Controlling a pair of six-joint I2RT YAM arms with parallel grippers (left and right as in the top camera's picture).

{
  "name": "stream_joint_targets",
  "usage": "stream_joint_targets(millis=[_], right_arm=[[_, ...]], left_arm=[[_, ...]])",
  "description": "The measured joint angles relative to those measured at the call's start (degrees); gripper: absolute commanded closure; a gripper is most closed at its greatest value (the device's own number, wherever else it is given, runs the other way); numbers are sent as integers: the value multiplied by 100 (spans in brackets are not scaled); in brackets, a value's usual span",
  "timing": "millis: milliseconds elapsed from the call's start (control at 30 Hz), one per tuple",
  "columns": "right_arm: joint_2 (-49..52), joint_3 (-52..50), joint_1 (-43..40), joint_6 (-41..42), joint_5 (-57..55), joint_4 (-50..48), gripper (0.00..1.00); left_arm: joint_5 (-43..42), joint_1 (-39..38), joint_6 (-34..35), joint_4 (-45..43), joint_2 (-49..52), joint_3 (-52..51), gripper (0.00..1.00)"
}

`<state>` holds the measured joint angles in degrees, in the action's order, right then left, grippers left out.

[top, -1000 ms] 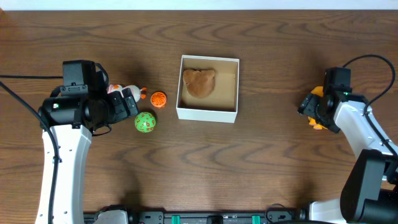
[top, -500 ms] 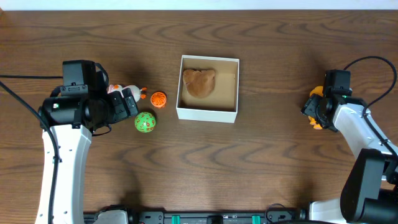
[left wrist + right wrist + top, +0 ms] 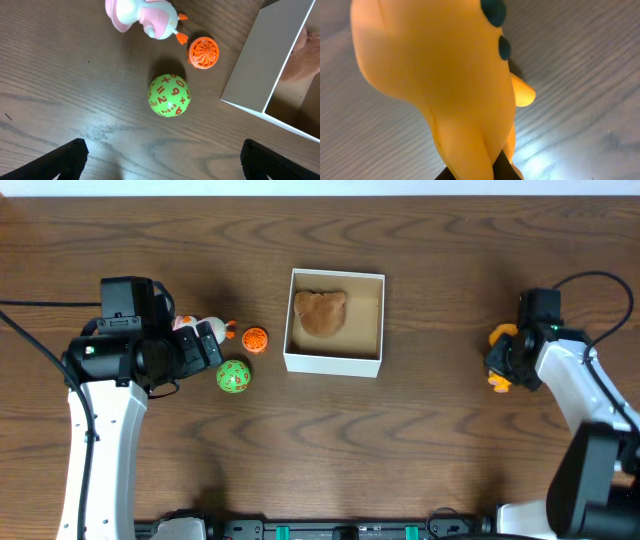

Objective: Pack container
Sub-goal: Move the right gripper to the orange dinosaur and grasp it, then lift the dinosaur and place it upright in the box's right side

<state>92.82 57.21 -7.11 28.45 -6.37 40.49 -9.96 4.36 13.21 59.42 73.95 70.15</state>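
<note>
My right gripper lifts the yellow toy across to the container (image 3: 333,364) next, then lowers it beside the bear-shaped toy, where the container's bottom is free.
The container (image 3: 333,364) is a square white box with a brown inside, at the table's middle, and a tan bear-shaped toy (image 3: 320,312) lies in it. My right gripper (image 3: 505,358) is at the far right, shut on a yellow toy (image 3: 496,333). In the right wrist view the yellow toy (image 3: 445,75), with dark spots, fills the frame above the pinching gripper (image 3: 475,172). My left gripper (image 3: 212,345) stands open, left of the box. Its wrist view shows a green number ball (image 3: 169,95), an orange ball (image 3: 203,52), a pink-and-white toy (image 3: 142,17) and the container's white wall (image 3: 260,60).
Left of the box, the green ball (image 3: 233,376), orange ball (image 3: 256,338) and pink-and-white toy (image 3: 192,326) cluster by the left gripper. Brown wood table (image 3: 420,440) lies between the box and the right arm.
The right gripper has closed on the yellow toy and shifted slightly left with it. The left arm and the other toys have not moved.
</note>
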Motion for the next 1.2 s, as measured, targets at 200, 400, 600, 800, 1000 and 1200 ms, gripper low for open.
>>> stream_joint_targets(millis=[200, 400, 600, 800, 1000, 1200], right_arm=[[-1099, 1187, 1145, 295, 127, 273, 99], [-1661, 1705, 2527, 811, -136, -264, 99], [-776, 1690, 3272, 1300, -280, -894, 99], [367, 1624, 3654, 1252, -160, -1585, 99], [981, 1611, 3692, 1058, 238, -1685, 99], [1108, 1609, 3692, 997, 378, -1349, 99]], left_arm=[[-2, 0, 0, -2, 0, 0, 2], [-2, 0, 0, -2, 0, 0, 2], [0, 0, 0, -2, 0, 0, 2], [0, 0, 0, -4, 0, 0, 2], [0, 0, 0, -2, 0, 0, 2], [-2, 0, 0, -2, 0, 0, 2]])
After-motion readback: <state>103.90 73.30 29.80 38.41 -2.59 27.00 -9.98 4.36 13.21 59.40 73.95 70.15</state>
